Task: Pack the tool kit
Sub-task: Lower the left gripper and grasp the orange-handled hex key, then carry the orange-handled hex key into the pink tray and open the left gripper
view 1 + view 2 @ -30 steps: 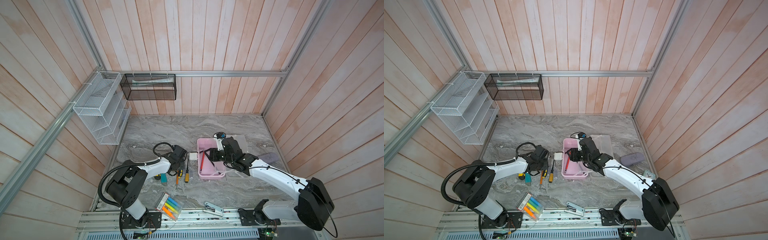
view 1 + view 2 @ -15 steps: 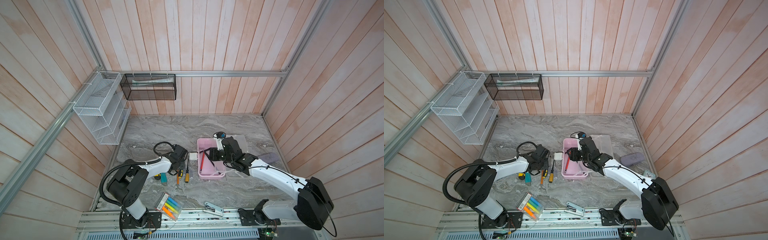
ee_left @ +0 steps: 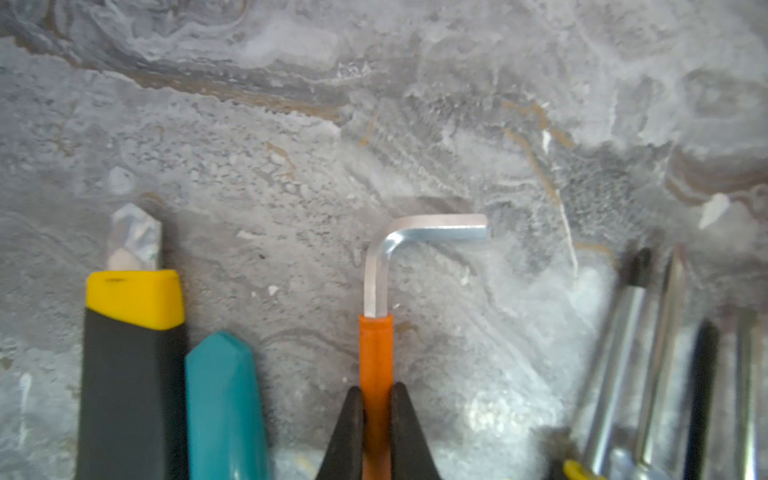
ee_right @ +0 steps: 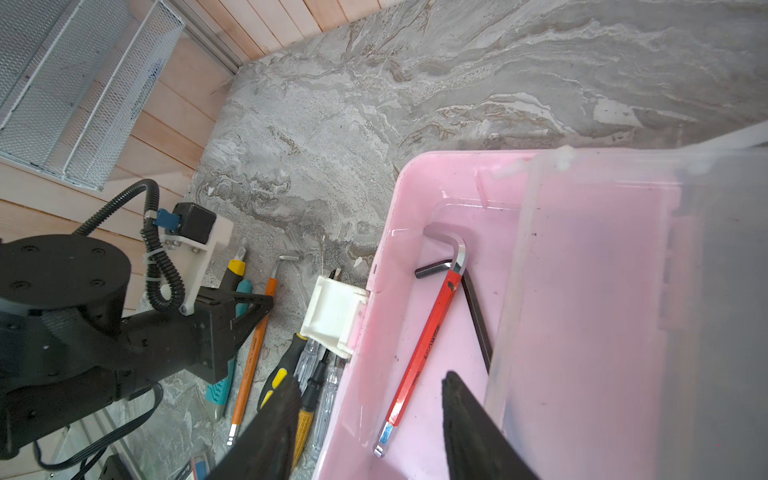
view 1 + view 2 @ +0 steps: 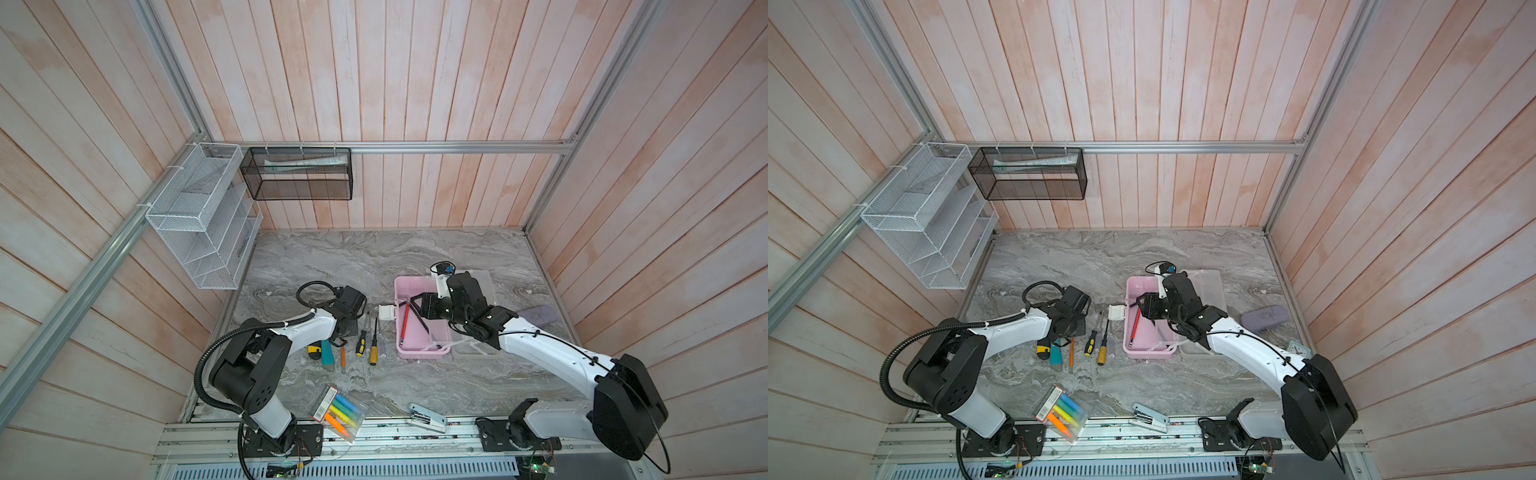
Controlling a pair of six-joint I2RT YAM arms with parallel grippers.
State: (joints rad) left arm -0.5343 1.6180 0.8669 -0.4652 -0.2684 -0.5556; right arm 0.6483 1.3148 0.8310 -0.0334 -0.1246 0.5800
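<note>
Next, my left gripper rises, carries the orange hex key into the box (image 5: pixel 415 286) beside the red one and releases, since the box lies past the screwdrivers.
The tool kit's pale pink box (image 5: pixel 415 286) (image 5: pixel 1142 286) (image 4: pixel 415 166) lies open, its translucent lid (image 5: pixel 484 282) (image 4: pixel 623 291) folded to the right. A red hex key (image 4: pixel 428 336) and a black one (image 4: pixel 478 320) lie inside. My right gripper (image 4: pixel 370 378) (image 5: pixel 419 305) hovers open over the box, holding nothing. Left of the box, my left gripper (image 3: pixel 376 388) (image 5: pixel 347 328) is shut on the orange hex key (image 3: pixel 376 345) (image 5: pixel 1072 351), which lies on the table. Beside it are a yellow-black utility knife (image 3: pixel 133 332), a teal knife (image 3: pixel 224 395) and screwdrivers (image 3: pixel 623 332) (image 5: pixel 361 338).
The box's white latch (image 4: pixel 332 316) sticks out toward the screwdrivers. A highlighter pack (image 5: pixel 338 411) and a white stapler (image 5: pixel 426 417) lie near the front edge. A grey-purple case (image 5: pixel 538 316) sits at the right. Wire shelves (image 5: pixel 199 216) and a black mesh basket (image 5: pixel 297 174) hang on the walls.
My left gripper has closed onto the orange hex key's sleeve. The right arm has moved only slightly, to the right and toward the back.
</note>
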